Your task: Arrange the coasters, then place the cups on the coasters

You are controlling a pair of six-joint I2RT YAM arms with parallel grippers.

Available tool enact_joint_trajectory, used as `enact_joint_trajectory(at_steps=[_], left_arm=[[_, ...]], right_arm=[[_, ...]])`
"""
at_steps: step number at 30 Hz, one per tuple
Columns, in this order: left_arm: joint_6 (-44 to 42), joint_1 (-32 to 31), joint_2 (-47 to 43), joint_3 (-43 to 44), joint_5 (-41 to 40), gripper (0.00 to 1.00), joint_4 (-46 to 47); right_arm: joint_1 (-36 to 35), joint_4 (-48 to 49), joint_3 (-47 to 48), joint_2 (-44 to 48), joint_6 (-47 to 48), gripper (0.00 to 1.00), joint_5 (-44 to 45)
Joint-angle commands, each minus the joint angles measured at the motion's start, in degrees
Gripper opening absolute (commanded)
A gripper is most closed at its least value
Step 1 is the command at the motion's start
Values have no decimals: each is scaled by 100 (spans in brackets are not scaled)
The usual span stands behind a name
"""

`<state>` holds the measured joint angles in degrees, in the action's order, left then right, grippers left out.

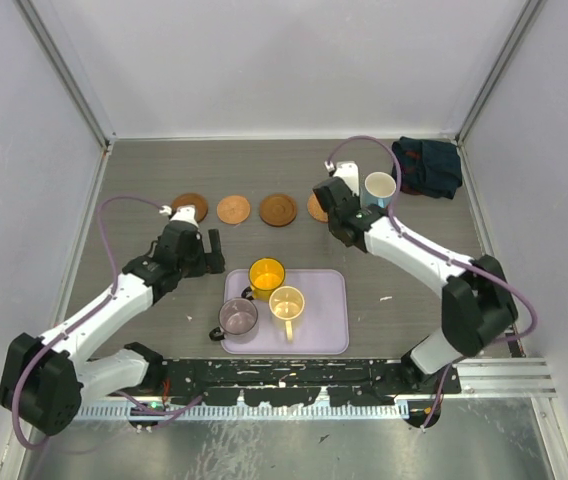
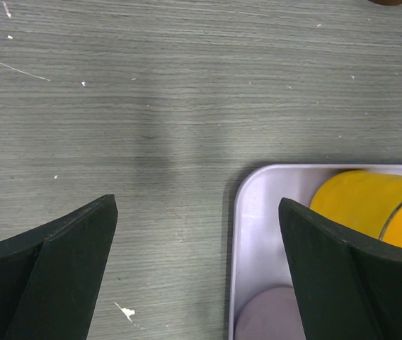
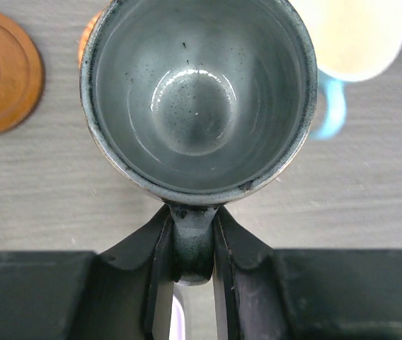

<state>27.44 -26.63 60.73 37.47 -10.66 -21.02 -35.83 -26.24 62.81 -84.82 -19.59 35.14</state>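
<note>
I should move my right gripper down and to the left in the top view and let go of the cup on the orange-brown coaster (image 1: 316, 208) (image 3: 86, 34), because that coaster peeks out there.
My right gripper (image 3: 192, 248) is shut on the handle of the grey-green cup (image 3: 198, 99), which sits upright over an orange-brown coaster (image 3: 88, 39) that it mostly covers. Whether the cup rests on it I cannot tell. A light blue cup (image 1: 379, 189) stands just right of it. Three more coasters (image 1: 190, 208) (image 1: 233, 209) (image 1: 278, 210) lie in a row to the left. The yellow-orange cup (image 1: 266, 273), cream cup (image 1: 286, 302) and purplish cup (image 1: 237, 317) stand on the lavender tray (image 1: 329, 325). My left gripper (image 1: 216, 252) hangs open and empty over the tray's far left corner (image 2: 250, 212).
A dark crumpled cloth (image 1: 429, 167) lies at the back right corner. White walls enclose the table on the left, back and right. Bare tabletop lies between the coaster row and the tray.
</note>
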Motion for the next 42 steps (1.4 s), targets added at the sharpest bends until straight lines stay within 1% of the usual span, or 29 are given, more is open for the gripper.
enact_joint_trajectory(at_steps=[1,3,8,16,28,42], left_arm=[[-161,-2,283,356,-271,98,476],[-200,8,470,465,-283,98,552],[-287,40,924,752,-215,98,622],[-243,57,1122,821,-56,98,717],[-187,61,1100,713,10,98,696],[-178,62,1160,695,46,98,695]], right_arm=[[316,1278,704,-507,709,1,-495],[513,1376,891,-769,743,1,-736],[800,1469,1317,-1307,807,1,-1010],[866,1582,1565,-1763,753,1,-1228],[861,1657,1603,-1975,468,1,-1467],[860,1674,1690,-2128,448,1,-1541]])
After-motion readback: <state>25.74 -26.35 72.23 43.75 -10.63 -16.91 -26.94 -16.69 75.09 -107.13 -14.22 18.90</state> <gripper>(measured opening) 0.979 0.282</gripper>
